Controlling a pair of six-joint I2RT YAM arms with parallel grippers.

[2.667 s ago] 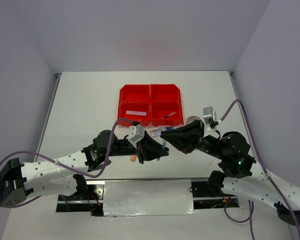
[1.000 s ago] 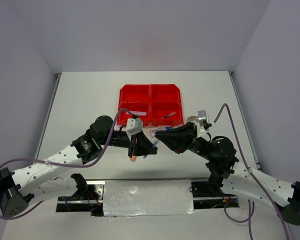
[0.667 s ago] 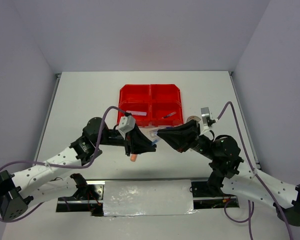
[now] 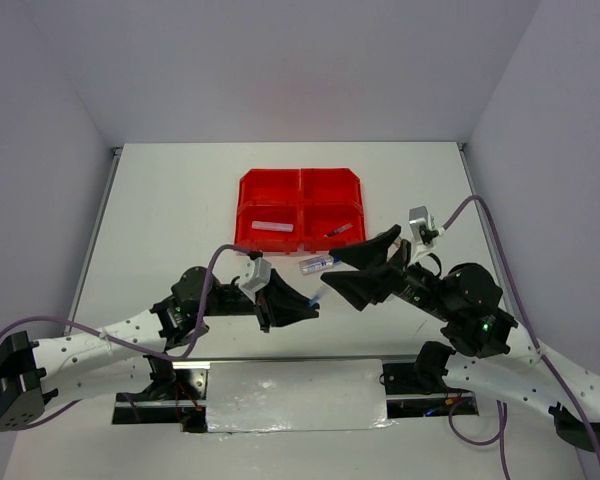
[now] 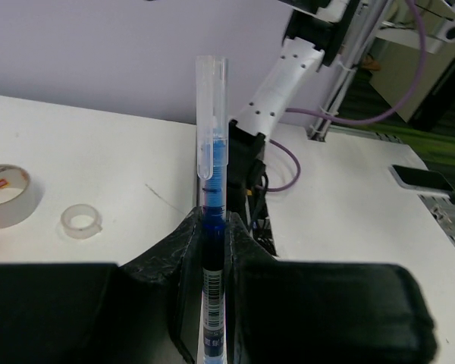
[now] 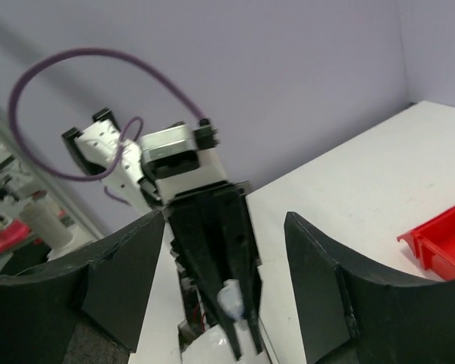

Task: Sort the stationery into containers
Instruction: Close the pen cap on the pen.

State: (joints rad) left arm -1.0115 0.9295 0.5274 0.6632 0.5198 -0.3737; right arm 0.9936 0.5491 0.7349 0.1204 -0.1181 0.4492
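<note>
My left gripper's fingers have the pen's cap end [image 4: 323,291] [image 6: 230,298] sticking out past them, so my right gripper should go down and bring its fingers around it.
My left gripper [image 4: 308,303] is shut on a blue pen [image 5: 212,159], which sticks out past the fingertips with its clear cap end forward. In the left wrist view the left gripper [image 5: 214,221] clamps the pen's barrel on both sides. Facing it, my right gripper [image 4: 333,277] stands open, jaws wide, with nothing between them. In the right wrist view the right gripper [image 6: 224,220] frames the left gripper's fingers [image 6: 212,235] and the pen's end [image 6: 231,299]. The red containers [image 4: 302,178] sit beyond both grippers. Two clear tape rolls [image 5: 7,196] [image 5: 81,221] lie on the table.
A clear and blue stationery item [image 4: 318,263] lies on the table just in front of the containers. The near-left bin holds a pale item [image 4: 270,226] and the near-right bin a thin one [image 4: 338,231]. A corner of the red containers [image 6: 447,239] shows at right.
The right gripper's jaws have opened wide and it has drawn back to the right. The left gripper, still shut on the blue pen, has moved toward the near edge.
</note>
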